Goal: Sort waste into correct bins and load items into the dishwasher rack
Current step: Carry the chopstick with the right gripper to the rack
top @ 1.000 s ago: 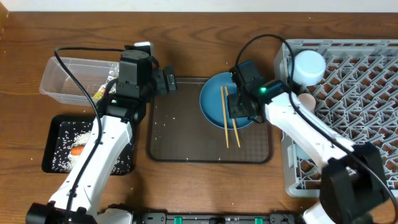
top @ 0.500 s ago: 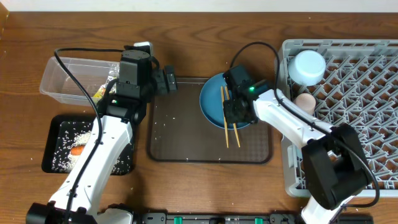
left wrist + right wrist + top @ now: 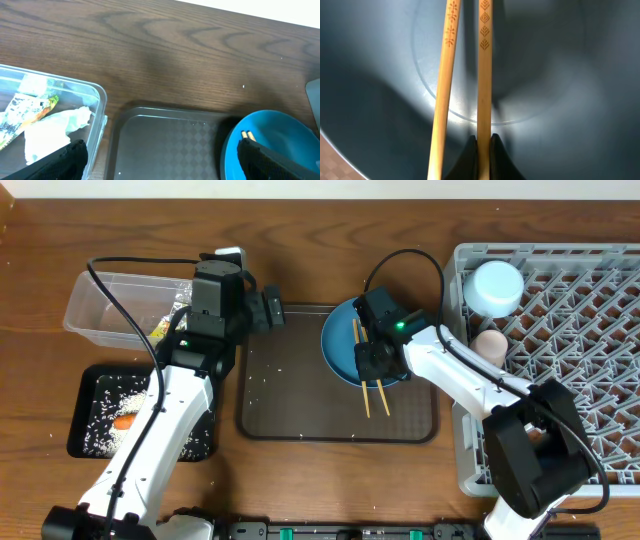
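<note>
I will lift my right gripper off the plate (image 3: 338, 345), carry the chopstick over rack slots (image 3: 530, 354) beside the pink cup and go down there to let go of it, because those slots are empty.
Two wooden chopsticks (image 3: 364, 380) lie across the round blue plate (image 3: 338, 345) on the brown serving tray. My right gripper (image 3: 368, 360) is down on the plate. In the right wrist view it (image 3: 483, 150) is shut on one chopstick (image 3: 484, 75); the other chopstick (image 3: 445, 85) lies just left of the jaws, outside them, on the plate (image 3: 560, 100). My left gripper (image 3: 272, 310) hovers open over the tray's far left corner, its fingers (image 3: 70, 160) wide apart with nothing between them. The clear tub (image 3: 95, 95) holds a white tissue (image 3: 50, 132) and a wrapper (image 3: 30, 110).
The grey dishwasher rack (image 3: 560, 360) fills the right side, with a light blue cup (image 3: 495, 287) and a pink cup (image 3: 490, 343) at its left edge. A black tray (image 3: 90, 430) at the left holds rice and a carrot (image 3: 124, 421). The serving tray (image 3: 300, 390) lies in the middle.
My right gripper shifted slightly left over the plate and closed its jaws on one chopstick. The left arm has not moved.
</note>
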Robot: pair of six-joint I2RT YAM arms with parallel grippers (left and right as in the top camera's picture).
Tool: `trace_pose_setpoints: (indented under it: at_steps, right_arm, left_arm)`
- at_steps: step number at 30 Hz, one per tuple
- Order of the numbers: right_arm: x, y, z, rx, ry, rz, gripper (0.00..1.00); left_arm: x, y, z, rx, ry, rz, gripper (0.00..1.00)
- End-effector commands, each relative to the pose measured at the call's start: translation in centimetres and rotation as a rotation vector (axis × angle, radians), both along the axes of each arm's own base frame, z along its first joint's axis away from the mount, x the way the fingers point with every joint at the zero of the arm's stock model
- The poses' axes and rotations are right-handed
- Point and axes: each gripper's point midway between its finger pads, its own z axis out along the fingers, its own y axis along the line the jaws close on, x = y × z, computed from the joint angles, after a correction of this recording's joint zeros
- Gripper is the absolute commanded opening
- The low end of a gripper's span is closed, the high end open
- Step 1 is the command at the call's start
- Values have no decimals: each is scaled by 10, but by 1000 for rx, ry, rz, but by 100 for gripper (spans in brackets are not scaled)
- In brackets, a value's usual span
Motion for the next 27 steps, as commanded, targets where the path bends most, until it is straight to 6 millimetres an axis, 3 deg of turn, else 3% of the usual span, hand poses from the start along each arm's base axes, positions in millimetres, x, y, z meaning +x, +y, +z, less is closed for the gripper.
trace_pose_setpoints:
  at_steps: [1, 4, 10, 14, 18, 22, 27]
  right_arm:
    - [3, 3, 6, 8, -18, 3, 1]
    - [11, 2, 26, 35, -63, -10, 1]
    - [25, -15, 99, 87, -244, -14, 1]
    - [20, -67, 142, -8, -344, -109, 1]
    - [2, -123, 171, -144, -390, -93, 1]
    - [-14, -171, 183, -239, -373, -70, 1]
    - [-33, -223, 173, -312, -266, -127, 1]
  left_arm:
    - [0, 3, 3, 0, -8, 13, 98]
    - [0, 3, 3, 0, -8, 14, 98]
    - [0, 3, 3, 0, -8, 13, 98]
    - [0, 3, 3, 0, -8, 13, 98]
    - [0, 3, 3, 0, -8, 13, 98]
    - [0, 3, 3, 0, -8, 13, 98]
    - [-1, 3, 2, 1, -5, 13, 98]
